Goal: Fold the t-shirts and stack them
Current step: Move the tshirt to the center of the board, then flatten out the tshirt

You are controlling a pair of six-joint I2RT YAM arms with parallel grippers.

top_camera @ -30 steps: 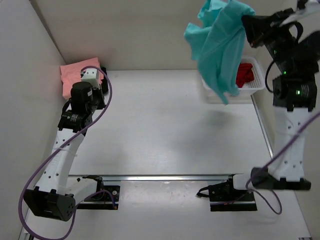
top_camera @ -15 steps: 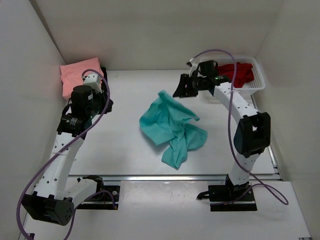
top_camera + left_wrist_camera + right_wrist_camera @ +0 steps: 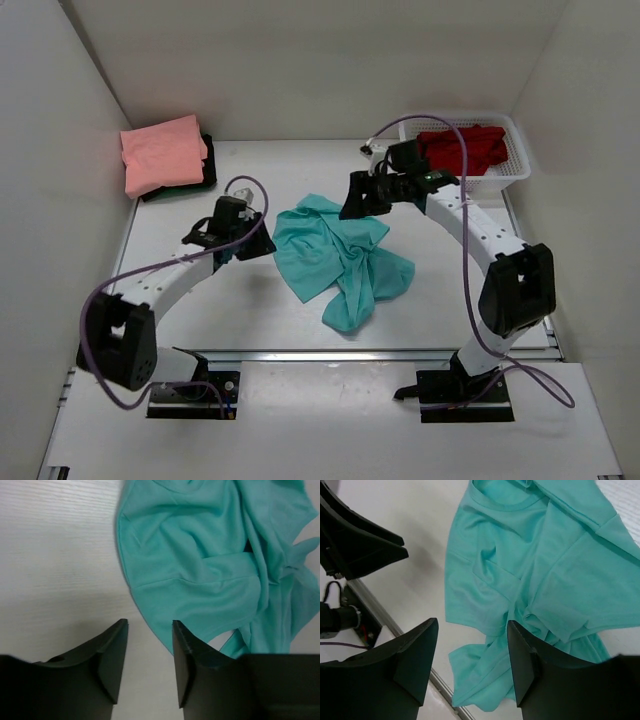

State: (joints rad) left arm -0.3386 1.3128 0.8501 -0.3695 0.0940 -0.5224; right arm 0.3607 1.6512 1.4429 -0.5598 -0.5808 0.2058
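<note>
My right gripper comes down next, easing toward the basket's side, onto the seamed sleeve corner at the shirt's back edge, because the teal t-shirt lies crumpled.
A teal t-shirt lies crumpled in the middle of the table. My left gripper hovers at its left edge; in the left wrist view the gripper is open over bare table beside the teal cloth. My right gripper hangs over the shirt's back edge, and the right wrist view shows it open and empty above the teal shirt. A folded salmon pink t-shirt rests on a very dark one at the back left. A red t-shirt sits in the basket.
The white mesh basket stands at the back right against the wall. White walls close in the left, back and right sides. A metal rail runs along the table's near edge, with both arm bases in front of it.
The right gripper held the teal shirt high in the air, then let it fall onto the table and opened. The left arm swung from the pink stack to the shirt's left edge, jaws opening.
</note>
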